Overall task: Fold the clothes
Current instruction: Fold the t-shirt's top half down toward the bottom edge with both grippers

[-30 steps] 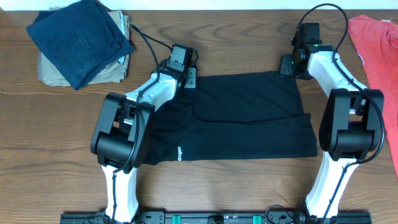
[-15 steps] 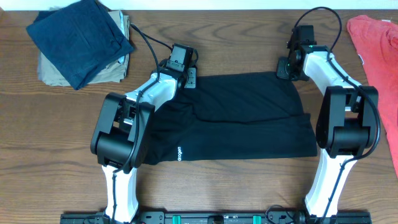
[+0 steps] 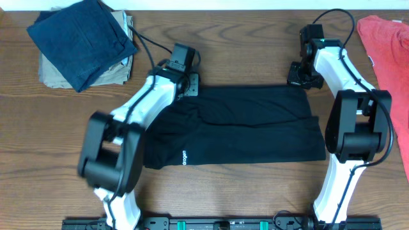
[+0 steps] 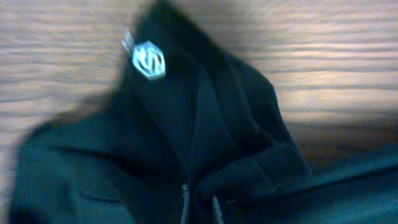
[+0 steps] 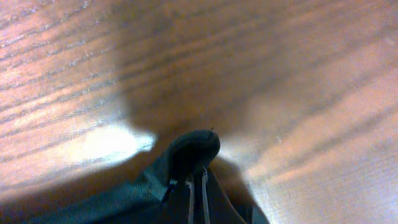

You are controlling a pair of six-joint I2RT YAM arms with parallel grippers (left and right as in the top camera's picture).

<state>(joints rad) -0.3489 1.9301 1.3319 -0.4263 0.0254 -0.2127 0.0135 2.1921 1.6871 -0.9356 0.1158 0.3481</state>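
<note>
My right gripper carries the pinched far edge of the shirt back onto the shirt's near strip (image 3: pixel 309 137) and releases it there next. That strip still lies uncovered, back from my right gripper.
The black T-shirt (image 3: pixel 249 124) lies mid-table with its far edge held up between my grippers, with white lettering (image 3: pixel 185 157) near its front left. My left gripper (image 3: pixel 186 83) is at the shirt's far left corner, shut on a pinch of black fabric. In the left wrist view the cloth rises in a peak from the gripper (image 4: pixel 200 206), and a small white logo (image 4: pixel 149 61) shows on it. My right gripper (image 3: pixel 299 76) is at the far right corner. In the right wrist view it (image 5: pixel 198 190) is shut on a rolled fold of the shirt's edge (image 5: pixel 196 148).
A navy folded garment (image 3: pixel 80 38) lies on a beige one (image 3: pixel 54 73) at the far left corner of the wooden table (image 3: pixel 243 38). A red garment (image 3: pixel 388 48) lies at the far right edge.
Both grippers have shut on the shirt's far corners. The left arm has swung and shifted slightly, and the shirt's far edge has drawn a little toward the front.
</note>
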